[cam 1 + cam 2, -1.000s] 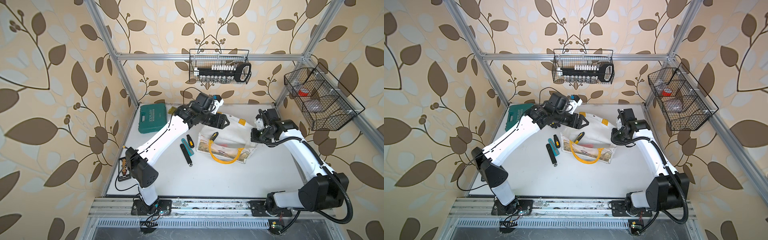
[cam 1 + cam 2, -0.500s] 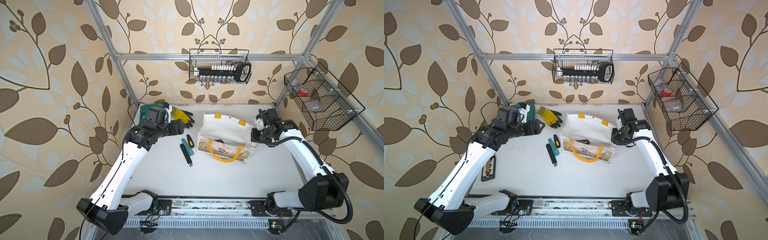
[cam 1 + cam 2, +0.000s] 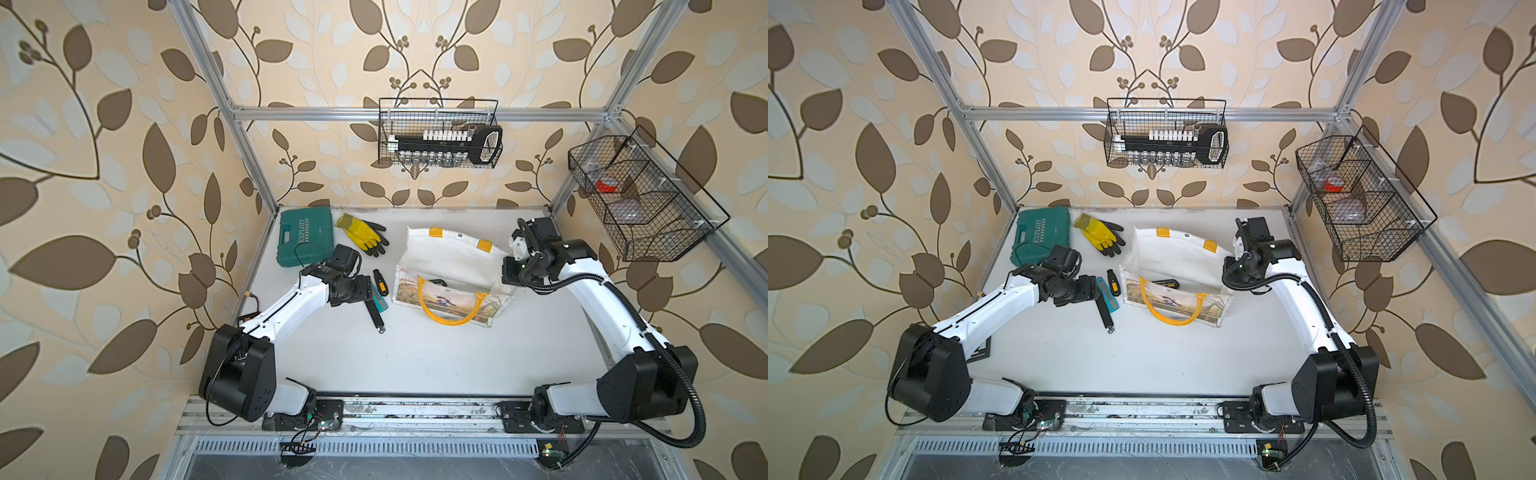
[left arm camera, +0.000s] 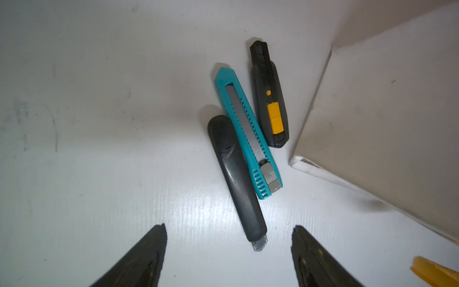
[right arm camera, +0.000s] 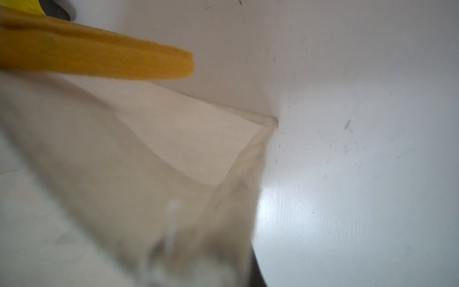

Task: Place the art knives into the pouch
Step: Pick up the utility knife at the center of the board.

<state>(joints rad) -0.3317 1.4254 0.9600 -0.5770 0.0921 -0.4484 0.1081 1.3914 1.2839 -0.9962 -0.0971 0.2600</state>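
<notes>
I should next lower my left gripper's open fingers over the long black knife, around the middle of its round-ended handle [image 3: 1104, 311] [image 4: 239, 182], and close, since the knife lies below, its tip between them.
The pouch [image 3: 449, 253] [image 3: 1175, 253] stands open mid-table, its white inside showing and a yellow loop handle [image 3: 451, 309] in front. One black-and-yellow art knife [image 3: 436, 283] lies inside it. Left of the pouch three more knives lie side by side: black-and-yellow [image 4: 270, 99], teal [image 4: 246, 129], long black [image 4: 238, 184]. My left gripper [image 4: 229, 248] [image 3: 368, 296] hovers open just above them, the black knife's tip between its fingers [image 4: 149, 256]. My right gripper [image 3: 509, 272] is shut on the pouch's right rim; blurred pouch fabric [image 5: 173, 149] hides its jaws in the right wrist view.
A green tool case [image 3: 305, 237] and yellow-black gloves [image 3: 363, 239] lie at the back left. Wire baskets hang on the back wall [image 3: 440, 133] and right wall [image 3: 640, 195]. A small dark card [image 3: 978, 353] lies by the left arm's base.
The left arm left the pouch mouth, swung to the left, then came down over the three knives. A black-and-yellow knife now lies inside the pouch. The right arm has not moved.
</notes>
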